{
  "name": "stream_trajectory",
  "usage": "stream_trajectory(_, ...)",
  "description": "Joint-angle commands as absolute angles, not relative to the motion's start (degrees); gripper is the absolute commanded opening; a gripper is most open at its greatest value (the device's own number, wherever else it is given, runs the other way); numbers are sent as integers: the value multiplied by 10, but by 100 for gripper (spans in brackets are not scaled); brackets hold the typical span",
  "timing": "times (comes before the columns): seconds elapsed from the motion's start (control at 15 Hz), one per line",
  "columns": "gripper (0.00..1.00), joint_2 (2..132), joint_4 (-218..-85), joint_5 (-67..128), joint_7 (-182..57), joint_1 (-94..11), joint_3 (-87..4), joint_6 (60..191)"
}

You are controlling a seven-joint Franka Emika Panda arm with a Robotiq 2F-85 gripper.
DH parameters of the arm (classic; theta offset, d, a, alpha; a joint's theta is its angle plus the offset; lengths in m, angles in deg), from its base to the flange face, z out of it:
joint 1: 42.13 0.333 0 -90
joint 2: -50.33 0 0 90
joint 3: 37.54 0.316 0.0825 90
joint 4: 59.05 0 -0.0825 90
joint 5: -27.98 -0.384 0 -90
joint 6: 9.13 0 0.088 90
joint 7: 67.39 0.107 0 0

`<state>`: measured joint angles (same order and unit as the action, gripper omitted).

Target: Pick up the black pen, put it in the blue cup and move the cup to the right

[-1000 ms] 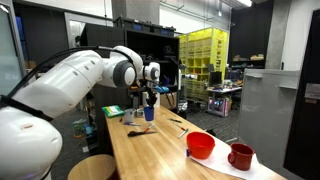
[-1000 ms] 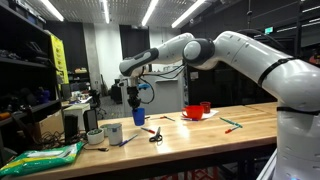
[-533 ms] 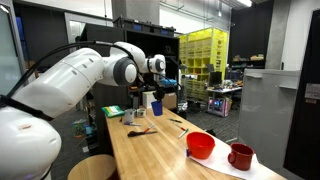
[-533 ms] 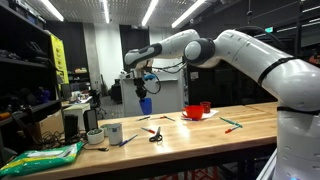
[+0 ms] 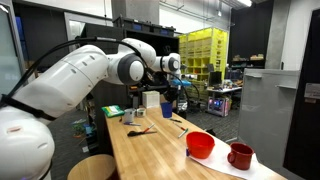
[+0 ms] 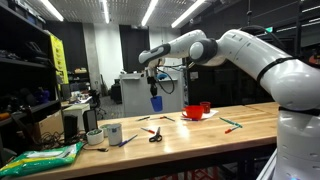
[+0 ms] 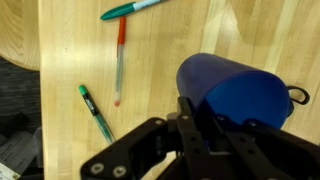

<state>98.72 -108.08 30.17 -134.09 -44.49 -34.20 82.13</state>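
Note:
Next, my gripper moves back and down to release the blue cup [image 5: 166, 107] on the bare wood beside the red bowl, since the cup hangs in the air.
The blue cup [image 5: 166, 107] hangs in the air above the wooden table [image 5: 160, 150], held by its rim in my gripper [image 5: 169, 93]. It also shows as the blue cup [image 6: 155, 102] under the gripper [image 6: 153, 88]. In the wrist view the blue cup [image 7: 238, 88] fills the right side, with my gripper [image 7: 200, 113] shut over its wall. The black pen does not show in any view; I cannot tell whether it is inside the cup.
A red bowl [image 5: 201, 146] and a dark red mug [image 5: 240, 156] stand at the table's near end. Below the cup lie a red pen [image 7: 120, 58], a green pen [image 7: 138, 9] and a green marker [image 7: 97, 112]. Scissors [image 6: 154, 135] and a white box [image 6: 111, 132] sit further along.
The arm has carried the blue cup sideways, rightward in both exterior views and slightly higher above the table. The grip on the cup is unchanged.

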Motion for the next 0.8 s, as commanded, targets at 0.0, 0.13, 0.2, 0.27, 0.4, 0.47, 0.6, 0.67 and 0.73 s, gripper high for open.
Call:
stream_trajectory(0.0, 3, 933, -1183, 280, -1288, -464, -345, 885)
stream_trajectory(0.13, 3, 911, -1245, 268, -1267, -474, -344, 942)
stream_trajectory(0.2, 3, 903, -1269, 265, -1256, -476, -345, 965)
stream_trajectory(0.27, 3, 894, -1296, 263, -1244, -478, -346, 990)
stream_trajectory(0.4, 3, 873, -1348, 264, -1222, -483, -343, 1030)
stream_trajectory(0.47, 3, 860, -1375, 268, -1209, -483, -345, 1046)
stream_trajectory(0.6, 3, 830, -1427, 274, -1183, -480, -347, 1063)
stream_trajectory(0.67, 3, 814, -1454, 275, -1174, -480, -346, 1068)
stream_trajectory(0.73, 3, 798, -1479, 278, -1165, -479, -347, 1071)
